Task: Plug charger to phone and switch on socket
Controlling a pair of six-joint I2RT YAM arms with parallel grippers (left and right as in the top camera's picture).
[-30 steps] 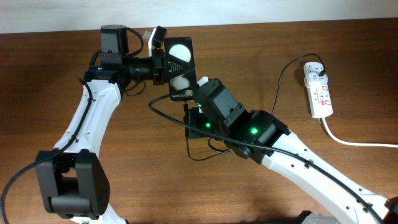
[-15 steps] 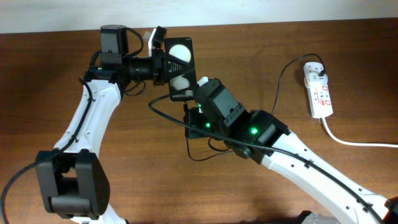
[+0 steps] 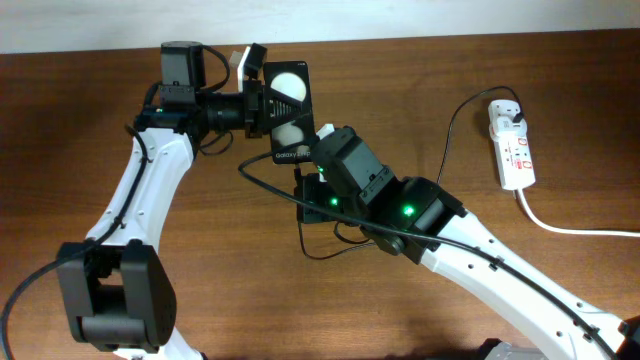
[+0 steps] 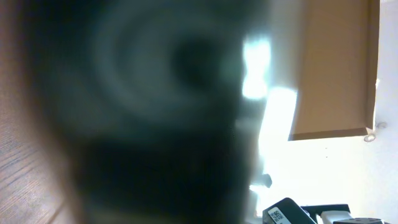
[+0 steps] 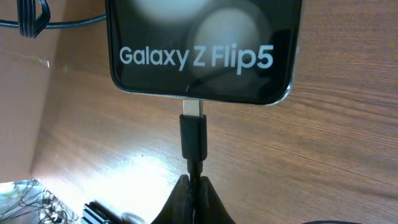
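The plug's tip already meets the phone's port, but its metal is still outside. I should next push the plug in with my right gripper; it's too early to lower the phone onto the tabletop with my left gripper and release it.
My left gripper is shut on the phone, a black slab with two white round patches, and holds it up above the table. The left wrist view is mostly a dark blur close to the lens. My right gripper sits just below the phone's lettered end. In the right wrist view my right gripper is shut on the charger cable just behind its black plug. The plug's metal tip meets the port in the phone's bottom edge. The socket lies at the far right.
The charger's thin black cable loops under my right arm and runs up to the white adapter on the socket. The thick white cord trails off to the right. The brown wooden table lies below.
Almost nothing: both arms stay in place and the plug stays at the phone's bottom edge.
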